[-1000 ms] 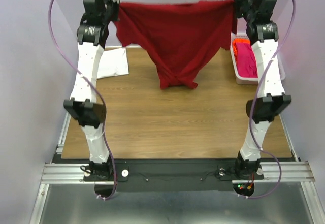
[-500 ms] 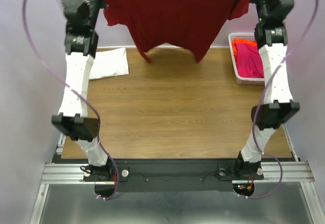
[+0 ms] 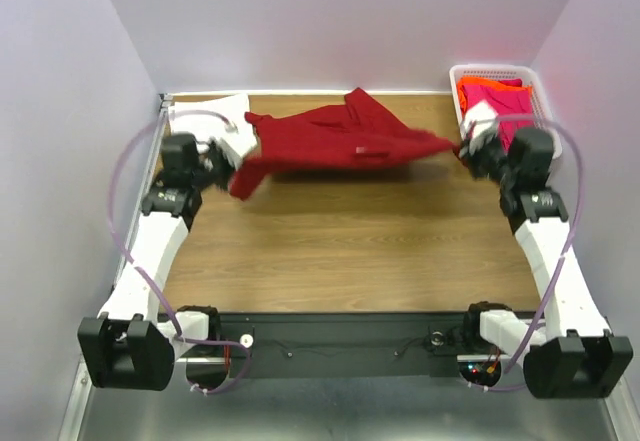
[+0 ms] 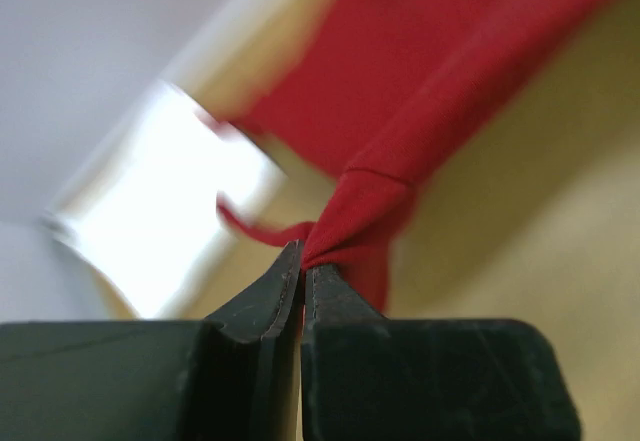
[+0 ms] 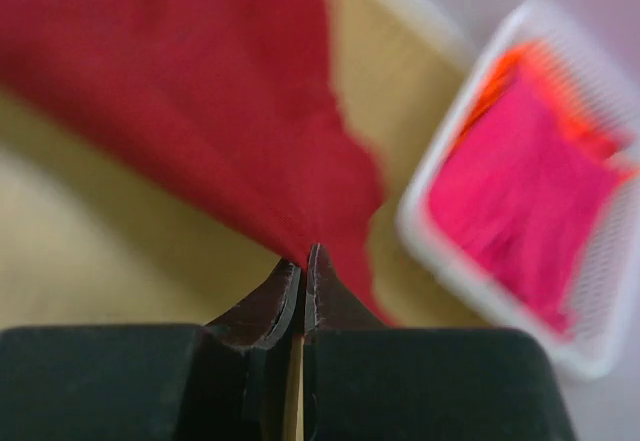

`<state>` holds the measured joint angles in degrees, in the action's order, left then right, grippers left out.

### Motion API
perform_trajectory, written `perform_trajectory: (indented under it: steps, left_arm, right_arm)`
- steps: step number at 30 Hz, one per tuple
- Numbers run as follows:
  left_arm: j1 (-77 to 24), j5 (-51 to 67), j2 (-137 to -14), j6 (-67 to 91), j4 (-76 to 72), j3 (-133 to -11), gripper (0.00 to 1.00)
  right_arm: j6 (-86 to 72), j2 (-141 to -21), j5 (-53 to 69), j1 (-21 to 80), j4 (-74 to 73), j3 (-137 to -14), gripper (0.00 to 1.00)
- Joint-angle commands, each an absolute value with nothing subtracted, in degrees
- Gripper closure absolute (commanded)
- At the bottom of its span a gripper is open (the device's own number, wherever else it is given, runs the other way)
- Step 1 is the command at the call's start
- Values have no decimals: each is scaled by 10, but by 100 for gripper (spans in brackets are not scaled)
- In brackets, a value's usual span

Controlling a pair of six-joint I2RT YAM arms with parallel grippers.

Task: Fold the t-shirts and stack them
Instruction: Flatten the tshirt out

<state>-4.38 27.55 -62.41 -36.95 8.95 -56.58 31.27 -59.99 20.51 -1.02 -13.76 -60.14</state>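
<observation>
The empty wood back there has room to spread the dark red t-shirt. My left gripper should pull the t-shirt's corner back, then lower it and let it go there.
The dark red t-shirt (image 3: pixel 340 139) is stretched between my two grippers low over the far half of the table, its body billowing. My left gripper (image 3: pixel 232 169) is shut on its left corner (image 4: pixel 345 231); my right gripper (image 3: pixel 463 147) is shut on its right corner (image 5: pixel 300 221). A white t-shirt (image 3: pixel 215 116) lies folded at the far left corner, bright and blurred as the white t-shirt (image 4: pixel 170 201) in the left wrist view. Pink and orange t-shirts (image 3: pixel 495 101) sit in the basket, and the pink t-shirt (image 5: pixel 520 201) shows in the right wrist view.
The white lattice basket (image 3: pixel 458 79) stands at the far right corner, and the basket (image 5: pixel 440 261) is close to the right gripper. Bare wood tabletop (image 3: pixel 350 251) spreads across the near half. Purple walls close in on both sides and the back.
Both arms have swung down from high above the table to low over it, carrying the red t-shirt forward and down; it now spreads nearly flat instead of hanging.
</observation>
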Motion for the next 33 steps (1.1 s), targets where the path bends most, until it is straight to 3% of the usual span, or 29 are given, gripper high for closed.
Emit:
perform_trajectory:
  steps: [1,7,9,10,11,14,15,16,21,23,25,26,29,33]
  left_arm:
    - [-40,329,-548,-573,263,-471,100]
    - [-41,285,-503,-714,405,-396,100]
    - [-41,263,-512,-734,418,-384,100]
    - [-41,255,-518,-735,416,-382,91]
    - [-41,237,-535,-721,406,-384,71]
    - [-40,219,-588,-698,418,-409,55]
    - [-40,220,-599,-692,429,-434,16]
    - [-37,222,-607,-687,438,-445,12]
    - [-33,278,-605,-648,423,-484,12]
    - [-56,292,-630,-590,388,-489,16]
    - [-91,272,-659,-540,360,-490,28]
    - [-125,245,-688,-496,327,-484,36]
    - [-156,216,-735,-434,265,-476,45]
    - [-175,171,-800,-415,250,-482,62]
  right_arm:
    - [479,-485,286,-15,-362,-519,99]
    - [687,-416,364,-15,-590,-466,99]
    - [721,-424,396,-15,-660,-468,76]
    - [732,-437,431,-15,-679,-470,41]
    - [739,-446,448,-15,-686,-473,26]
    - [723,-488,488,-14,-676,-503,0]
    - [698,-501,488,-14,-665,-516,0]
    - [681,-513,479,-14,-631,-541,0]
    - [537,-643,451,-14,-514,-619,0]
    - [486,-707,461,-8,-462,-663,9]
    - [397,-819,439,13,-421,-699,20]
    - [365,-856,429,38,-417,-747,34]
    - [325,-986,373,82,-387,-803,54]
    - [281,-1075,286,125,-338,-848,63]
